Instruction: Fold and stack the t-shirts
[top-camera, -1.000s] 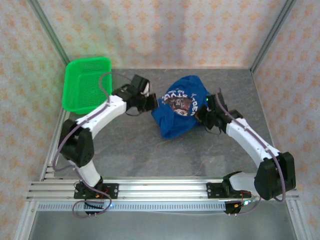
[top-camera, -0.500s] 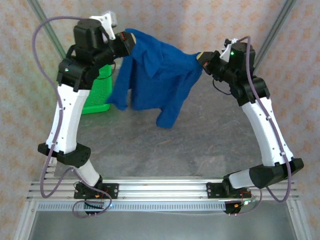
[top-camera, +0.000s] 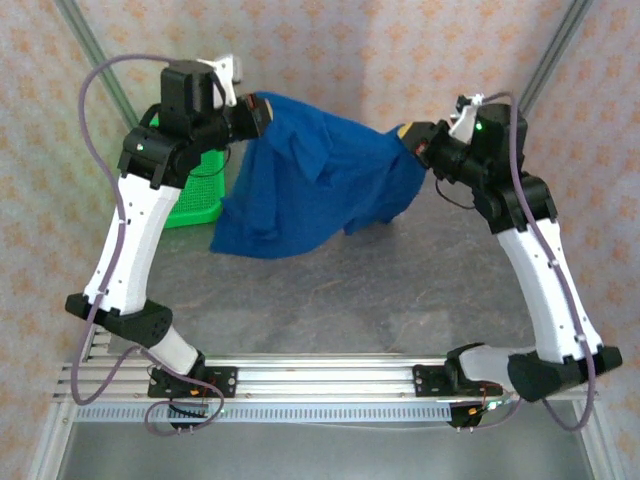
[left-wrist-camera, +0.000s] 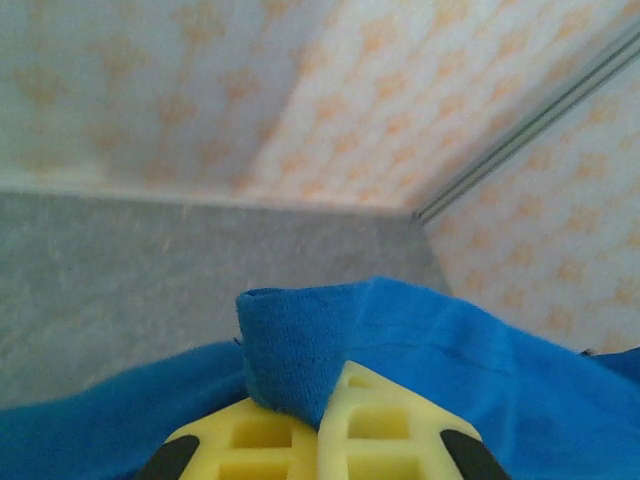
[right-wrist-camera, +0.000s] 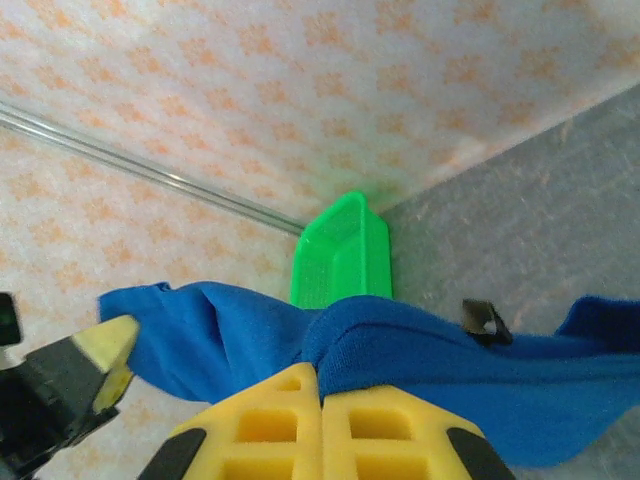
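Note:
My right gripper lowers the corner of the t-shirt (top-camera: 320, 180) down toward the bare grey table below next and releases it, since the shirt hangs stretched in the air.
A royal-blue t-shirt (top-camera: 320, 180) hangs stretched in the air between both raised arms, plain side toward the top camera, its lower edge drooping toward the grey table. My left gripper (top-camera: 258, 106) is shut on one upper corner of the cloth; in the left wrist view a folded hem of the t-shirt (left-wrist-camera: 295, 350) is pinched between the yellow fingers (left-wrist-camera: 390, 425). My right gripper (top-camera: 408, 137) is shut on the opposite corner, and in the right wrist view the t-shirt (right-wrist-camera: 470, 360) bunches over its yellow fingertips (right-wrist-camera: 260, 425).
A green plastic basket (top-camera: 195, 190) stands at the back left, partly behind the left arm, and appears as the basket (right-wrist-camera: 342, 250) in the right wrist view. Patterned walls enclose the grey table (top-camera: 400, 290). The aluminium rail (top-camera: 320, 375) runs along the near edge.
Both arms rose from the table, lifting the t-shirt from a crumpled heap into the air. Since half a second ago the cloth has spread wider and swung out between the grippers.

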